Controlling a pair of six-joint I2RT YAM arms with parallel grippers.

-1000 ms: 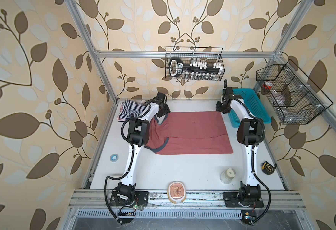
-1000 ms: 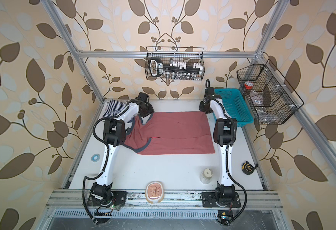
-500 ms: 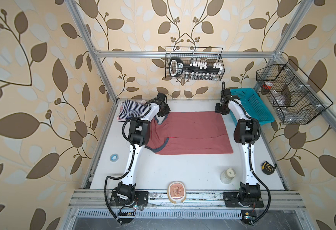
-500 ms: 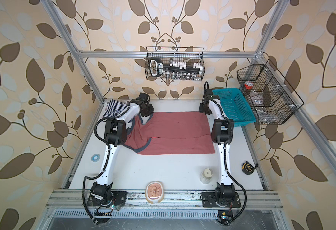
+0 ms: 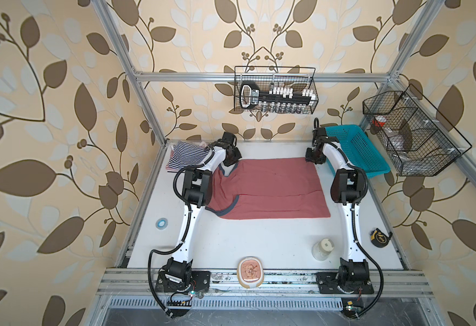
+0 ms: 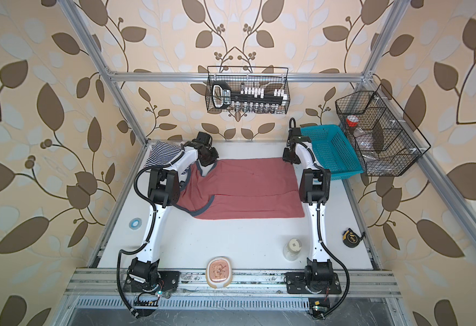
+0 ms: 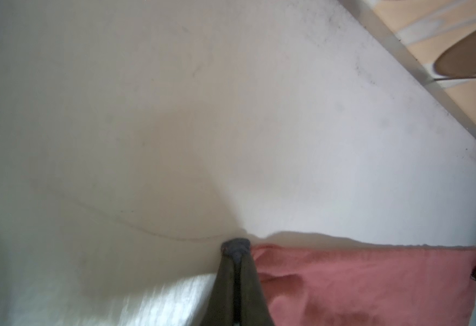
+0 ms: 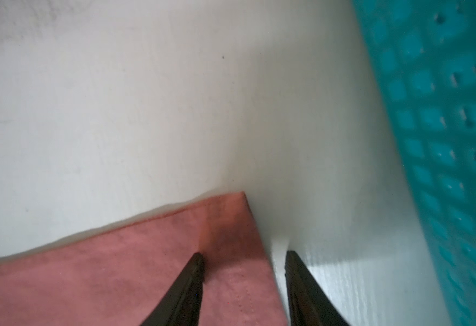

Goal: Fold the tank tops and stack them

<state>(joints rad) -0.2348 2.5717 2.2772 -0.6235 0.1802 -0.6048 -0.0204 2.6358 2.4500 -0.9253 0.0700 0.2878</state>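
Next, my right gripper should ease outward and close its fingers on the tip of the tank top's far hem corner [image 8: 236,205], since that tip lies just outward of them.
A dusty red tank top [image 5: 273,186] [image 6: 248,183] with dark trim lies spread flat on the white table in both top views, one long side folded over. My left gripper [image 5: 232,158] [image 7: 236,248] is at its far left corner, shut on the dark strap trim [image 7: 235,245]. My right gripper [image 5: 313,158] [image 8: 243,258] is low over the far right hem corner [image 8: 231,214] and open. One fingertip [image 8: 195,262] rests on the cloth, the other on bare table. A folded navy-and-white striped tank top [image 5: 187,155] lies at the far left corner.
A teal basket [image 5: 352,149] stands right beside the right arm. Wire baskets hang on the back wall [image 5: 274,93] and right wall [image 5: 411,135]. Near the front lie a jar [image 5: 322,248], a tape measure [image 5: 379,238], a blue tape roll [image 5: 162,223] and a dish [image 5: 250,272].
My left gripper has closed onto the strap trim. The right gripper has shifted slightly toward the hem corner with its jaws a little wider. The tank top has not moved.
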